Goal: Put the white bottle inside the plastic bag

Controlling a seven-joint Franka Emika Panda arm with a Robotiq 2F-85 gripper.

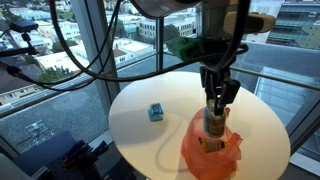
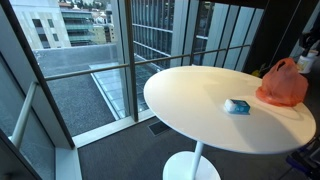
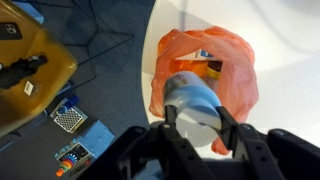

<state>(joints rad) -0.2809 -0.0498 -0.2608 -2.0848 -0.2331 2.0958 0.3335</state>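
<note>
The orange bag's opening point(image 1: 210, 145) point(image 3: 208, 66) is below my gripper, so I will next lower into it, toward the opening's edge by the blue box, and release the white bottle.
My gripper point(image 1: 215, 108) is shut on the white bottle point(image 3: 196, 103) and holds it upright right over the mouth of the orange plastic bag point(image 1: 212, 152). In the wrist view the bottle's round end sits between both fingers point(image 3: 198, 122), with the bag point(image 3: 236, 72) open just beyond it. In an exterior view the bottle point(image 1: 213, 124) shows below the fingers, its lower end at the bag's opening. The bag also shows at the table's far edge in an exterior view point(image 2: 283, 84); the gripper is only partly in view there.
A small blue box point(image 1: 155, 112) lies on the round white table point(image 1: 135, 125), apart from the bag; it also shows in an exterior view point(image 2: 236, 106). Large windows surround the table. A yellow case point(image 3: 35, 70) and clutter lie on the floor beside it.
</note>
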